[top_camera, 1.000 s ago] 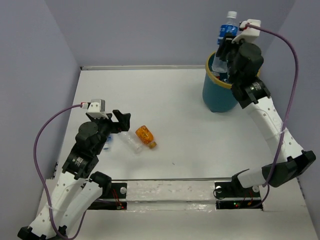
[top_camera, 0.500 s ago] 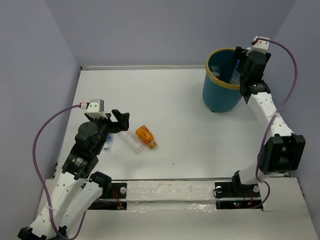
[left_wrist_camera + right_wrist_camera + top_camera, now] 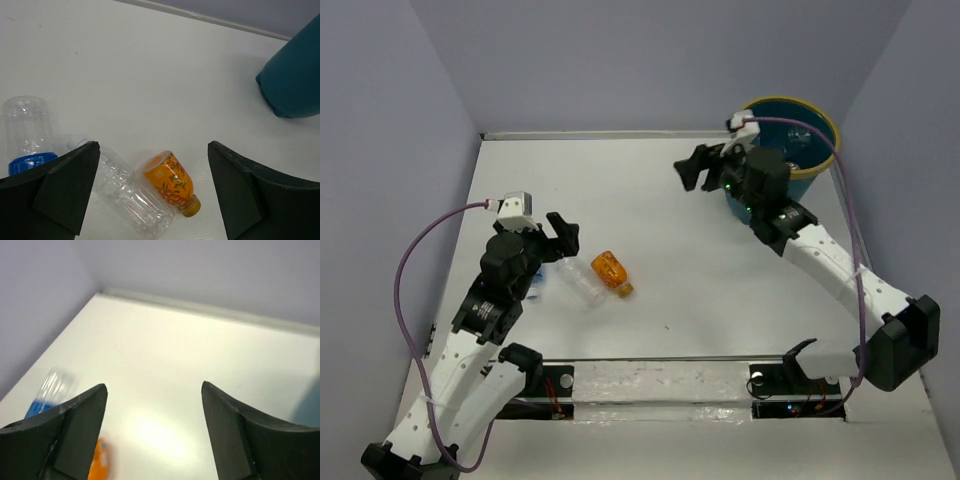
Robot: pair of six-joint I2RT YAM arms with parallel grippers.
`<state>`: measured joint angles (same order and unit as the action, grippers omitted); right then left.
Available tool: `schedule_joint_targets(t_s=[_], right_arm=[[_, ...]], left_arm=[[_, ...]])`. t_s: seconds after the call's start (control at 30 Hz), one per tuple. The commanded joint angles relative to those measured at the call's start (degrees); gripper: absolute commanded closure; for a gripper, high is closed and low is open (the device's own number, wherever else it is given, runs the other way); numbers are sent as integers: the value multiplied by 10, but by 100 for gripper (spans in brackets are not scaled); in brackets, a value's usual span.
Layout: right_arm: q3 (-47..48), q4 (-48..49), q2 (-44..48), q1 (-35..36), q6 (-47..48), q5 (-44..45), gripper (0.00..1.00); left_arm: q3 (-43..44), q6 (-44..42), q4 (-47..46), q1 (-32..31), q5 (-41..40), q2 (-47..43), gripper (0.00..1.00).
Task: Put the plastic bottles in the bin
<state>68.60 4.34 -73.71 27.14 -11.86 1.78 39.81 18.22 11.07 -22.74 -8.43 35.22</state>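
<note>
The clear bottle lies at a slant below my left gripper, so the gripper will next move down and turn until its fingers are on both sides of the bottle's upper body near the cap (image 3: pixel 574 273) (image 3: pixel 114 172).
An orange bottle (image 3: pixel 609 270) and a clear bottle (image 3: pixel 578 285) lie side by side on the white table at the left. A clear bottle with a blue label (image 3: pixel 534 286) lies just left of them, partly hidden by my left arm. In the left wrist view the orange bottle (image 3: pixel 170 182), the clear bottle (image 3: pixel 127 192) and the blue-labelled bottle (image 3: pixel 27 135) lie below my open, empty left gripper (image 3: pixel 152 146). My left gripper (image 3: pixel 560 240) hovers above them. The teal bin (image 3: pixel 810 103) stands at the back right. My right gripper (image 3: pixel 705 168) is open and empty, left of the bin.
The right wrist view is blurred: my open right gripper (image 3: pixel 153 387) faces the table, with the orange bottle (image 3: pixel 95 465) and blue-labelled bottle (image 3: pixel 47 395) at lower left. Purple walls close the table on three sides. The bin (image 3: pixel 295 75) shows at the left wrist view's right edge.
My right gripper held a blue-labelled bottle above the bin, released it into the bin, then swung left over the table, open and empty. The left arm has barely moved.
</note>
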Motion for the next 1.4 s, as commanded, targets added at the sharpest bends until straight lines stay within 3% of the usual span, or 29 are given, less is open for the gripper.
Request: schedule_joint_targets(t_s=[0.0,0.1,0.27,0.43,0.63,0.87,0.9,1.0,1.2,1.37], right_arm=[[-33,-20,-70,90,-32,-92,25],[-29,-28,-127,142,-43,-126,27],[8,-21,-216,212,-46,-162,18],[56,-18,-330,225,-49,-190,10],[85,-4,-396,230,-61,-217,10],[77,2,-411,231,-62,-180,25],[67,8,-409,231,-62,-174,38],[48,15,-385,231,-67,-155,58],[-7,19,-282,231,-58,-76,62],[-36,8,-125,207,-25,16,68]], left_arm=[[-3,32,4,2,0,13,1],[-7,59,16,2,1,26,1],[-8,129,60,2,-65,50,1],[-12,171,76,3,-68,80,1],[-14,210,101,4,-91,137,1],[-33,265,81,5,-75,199,1],[-40,270,75,5,-68,203,1],[-45,290,59,5,-76,223,1],[-55,308,33,5,-112,247,1],[-72,321,-3,5,-126,280,1]])
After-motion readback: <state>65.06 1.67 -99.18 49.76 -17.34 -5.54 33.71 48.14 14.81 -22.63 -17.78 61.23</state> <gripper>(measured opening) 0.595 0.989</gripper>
